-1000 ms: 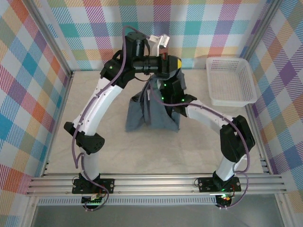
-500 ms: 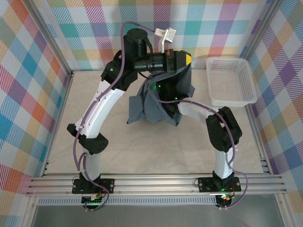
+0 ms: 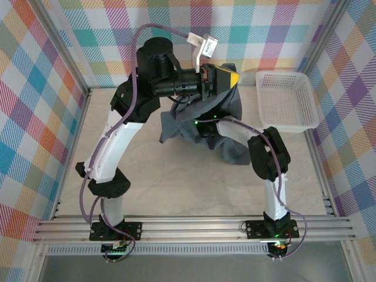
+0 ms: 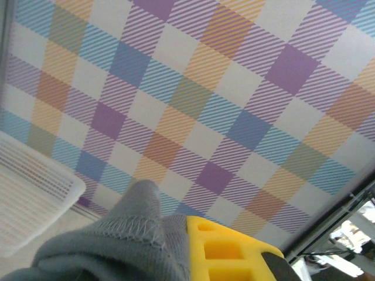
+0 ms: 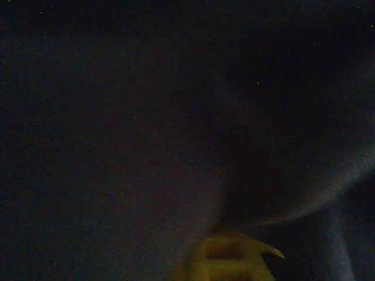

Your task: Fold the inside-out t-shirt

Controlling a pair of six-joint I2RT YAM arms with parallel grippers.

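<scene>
The t-shirt's upper cloth hangs outward and the robot's left gripper holds the t-shirt's top edge, so the right gripper will push outward toward the cloth next and release the cloth.
The inside-out t-shirt (image 3: 230,108) is a dark slate blue-grey bundle hanging over the back middle of the table, its lower part trailing down to the right. My left gripper (image 3: 229,77) is raised high and shut on the shirt's top edge. In the left wrist view a stitched hem (image 4: 126,234) is pinched against the yellow finger (image 4: 234,252). My right arm (image 3: 267,153) reaches into the shirt from the right, with cloth draped over its wrist. The right wrist view is dark inside the cloth (image 5: 146,129). Folds gather at my right gripper (image 5: 225,240), which is shut on the fabric.
A white mesh basket (image 3: 305,94) stands at the back right of the table, and its rim (image 4: 35,193) appears in the left wrist view. Checked walls and metal frame posts enclose the table. The beige table surface (image 3: 176,182) is bare in front of the shirt.
My left gripper has lifted the shirt higher and toward the right. The shirt's lower part has swung right. My right arm's elbow has folded in closer.
</scene>
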